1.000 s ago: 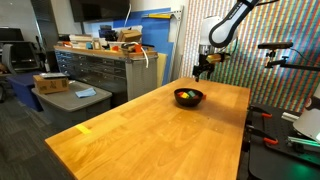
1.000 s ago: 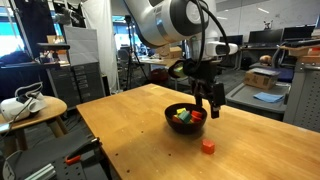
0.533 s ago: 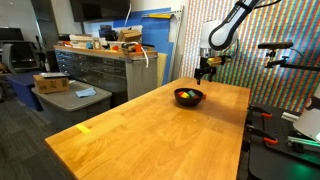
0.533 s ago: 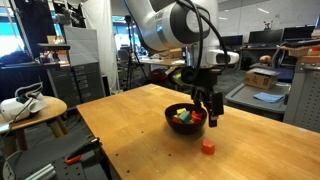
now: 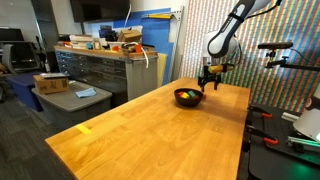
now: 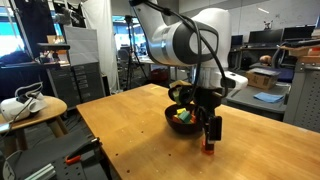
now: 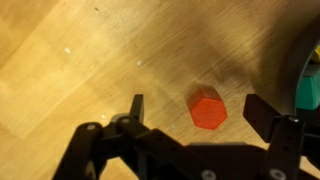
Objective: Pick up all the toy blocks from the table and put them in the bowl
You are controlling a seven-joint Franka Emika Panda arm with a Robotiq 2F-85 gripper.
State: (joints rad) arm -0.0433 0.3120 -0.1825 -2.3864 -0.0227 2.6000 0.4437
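I need to lower my gripper to the small red block point(image 6: 208, 147) before I close it.
A small red block point(image 7: 208, 110) lies on the light-wood table point(image 6: 130, 130), between my two open fingers in the wrist view. My gripper point(image 7: 195, 108) is open and empty, hanging just above the block. In an exterior view the gripper point(image 6: 211, 135) is right over the red block point(image 6: 208, 147), beside the black bowl point(image 6: 183, 116). The bowl holds several blocks, red, green and yellow. In an exterior view the bowl point(image 5: 188, 97) sits near the table's far end with the gripper point(image 5: 212, 82) next to it.
A flat yellow strip point(image 5: 84, 128) lies on the table point(image 5: 150, 130) near its front edge. A grey drawer cabinet point(image 5: 100, 70) with clutter stands behind. A round side table point(image 6: 30, 110) stands beside the big table.
The gripper has moved down to just over the red block on the table.
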